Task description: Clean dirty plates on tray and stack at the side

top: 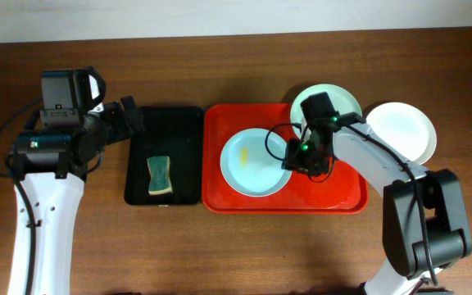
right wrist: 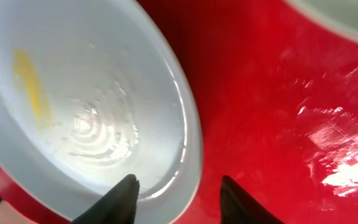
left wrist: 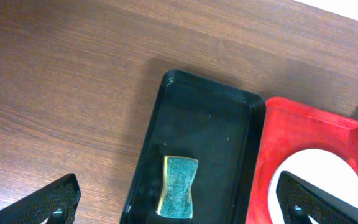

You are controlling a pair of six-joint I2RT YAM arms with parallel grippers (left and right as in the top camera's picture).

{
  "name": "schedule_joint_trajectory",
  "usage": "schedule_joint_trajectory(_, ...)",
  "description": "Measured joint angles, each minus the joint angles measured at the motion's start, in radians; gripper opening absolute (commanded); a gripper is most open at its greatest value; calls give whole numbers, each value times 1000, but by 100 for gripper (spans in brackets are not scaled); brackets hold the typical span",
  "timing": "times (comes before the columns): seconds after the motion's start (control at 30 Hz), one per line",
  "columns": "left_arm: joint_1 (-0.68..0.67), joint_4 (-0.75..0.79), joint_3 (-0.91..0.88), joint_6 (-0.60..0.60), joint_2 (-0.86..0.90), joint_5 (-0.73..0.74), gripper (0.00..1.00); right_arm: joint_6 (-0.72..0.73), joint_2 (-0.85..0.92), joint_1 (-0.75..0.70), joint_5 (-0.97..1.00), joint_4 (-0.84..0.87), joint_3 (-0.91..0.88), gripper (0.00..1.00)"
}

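The plate shows a yellow smear, so my left gripper needs to move down to the middle of the sponge in the black tray.
A pale blue plate with a yellow smear lies in the left half of the red tray. My right gripper is open, and its fingers straddle this plate's right rim. In the right wrist view the rim passes between the fingers, with the plate and smear to the left. A pale green plate sits at the tray's back right corner. A white plate lies on the table right of the tray. My left gripper is open and empty above the black tray.
A narrow black tray left of the red tray holds a green-and-yellow sponge. In the left wrist view the sponge lies in the black tray, between my open fingers. Brown wooden table all round.
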Motion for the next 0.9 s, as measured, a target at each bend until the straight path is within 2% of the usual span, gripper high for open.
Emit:
schedule_joint_trajectory(0.2, 0, 0, 0, 0, 0, 0, 99, -14, 0, 0, 49, -27, 22, 58)
schedule_joint_trajectory(0.23, 0, 0, 0, 0, 0, 0, 99, -16, 0, 1, 51, -26, 22, 56)
schedule_joint_trajectory(0.3, 0, 0, 0, 0, 0, 0, 99, -16, 0, 5, 56, -26, 22, 45)
schedule_joint_trajectory(0.33, 0, 0, 0, 0, 0, 0, 99, -20, 0, 14, 58, -26, 22, 44)
schedule_joint_trajectory(0.43, 0, 0, 0, 0, 0, 0, 99, -19, 0, 29, 64, -11, 22, 54)
schedule_joint_trajectory(0.47, 0, 0, 0, 0, 0, 0, 99, -23, 0, 35, 65, -2, 22, 64)
schedule_joint_trajectory(0.5, 0, 0, 0, 0, 0, 0, 99, -23, 0, 39, 65, 2, 22, 68)
schedule_joint_trajectory(0.57, 0, 2, 0, 0, 0, 0, 99, -29, 0, 42, 67, 1, 22, 74)
schedule_joint_trajectory(0.63, 0, 74, -3, -1, 0, 0, 99, -27, 0, 42, 68, -3, 22, 80)
schedule_joint_trajectory(0.7, 0, 113, -2, -4, 0, 33, 99, -31, 0, 42, 68, -15, 22, 80)
schedule_joint_trajectory(0.77, 0, 51, -2, -4, 0, 114, 86, -30, 0, 42, 68, -34, 22, 79)
schedule_joint_trajectory(0.83, -10, -32, -13, -5, 1, 184, 88, -30, 0, 42, 68, -39, 22, 72)
schedule_joint_trajectory(0.87, -21, -58, -24, -8, 2, 201, 99, -26, 0, 42, 68, -39, 22, 69)
schedule_joint_trajectory(0.9, -36, -82, -44, -7, 3, 206, 99, -28, 0, 42, 68, -39, 22, 68)
